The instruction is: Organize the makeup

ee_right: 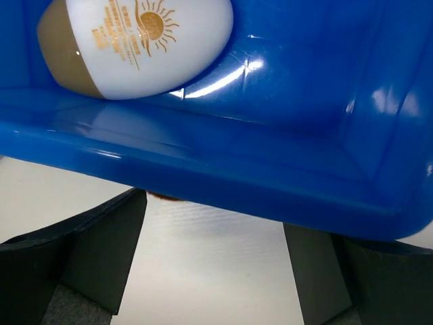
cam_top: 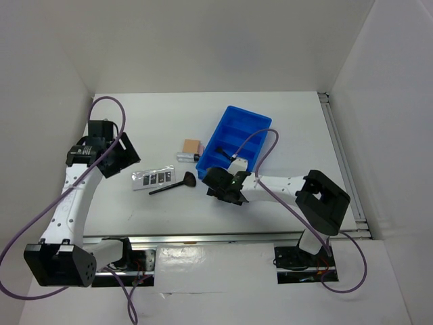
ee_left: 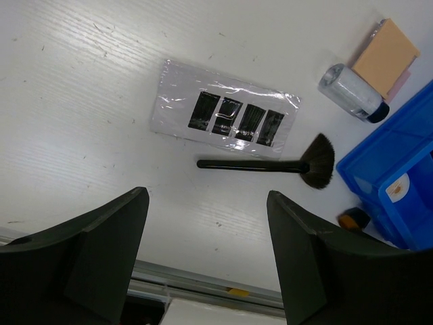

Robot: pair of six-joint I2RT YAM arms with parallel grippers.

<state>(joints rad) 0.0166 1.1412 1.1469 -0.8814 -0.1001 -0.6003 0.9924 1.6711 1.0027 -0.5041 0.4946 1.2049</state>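
The right gripper slides to the left in the top view next, around the stubby black brush's bristles, because they peek out beside one finger, off-centre.
The clear plastic packet [cam_top: 151, 178] with four dark bundles lies on the table, also in the left wrist view [ee_left: 223, 118]. A thin black fan brush [cam_top: 173, 185] lies just in front of it [ee_left: 270, 164]. The tan square pad [cam_top: 192, 146] and the small clear bottle [cam_top: 185, 156] lie by the left wall of the blue bin [cam_top: 223, 125]. The white oval bottle [ee_right: 135, 40] lies in the bin's nearest compartment. My left gripper [ee_left: 206, 203] is open and empty, held above the table to the left of the packet. My right gripper [ee_right: 213, 223] is open and empty at the bin's near rim.
A small orange-brown thing [ee_left: 353, 219] sits at the bin's near corner, partly hidden under the rim [ee_right: 162, 197]. A metal rail [cam_top: 223, 237] runs along the table's near edge, and another [cam_top: 342, 156] along the right side. White walls enclose the table.
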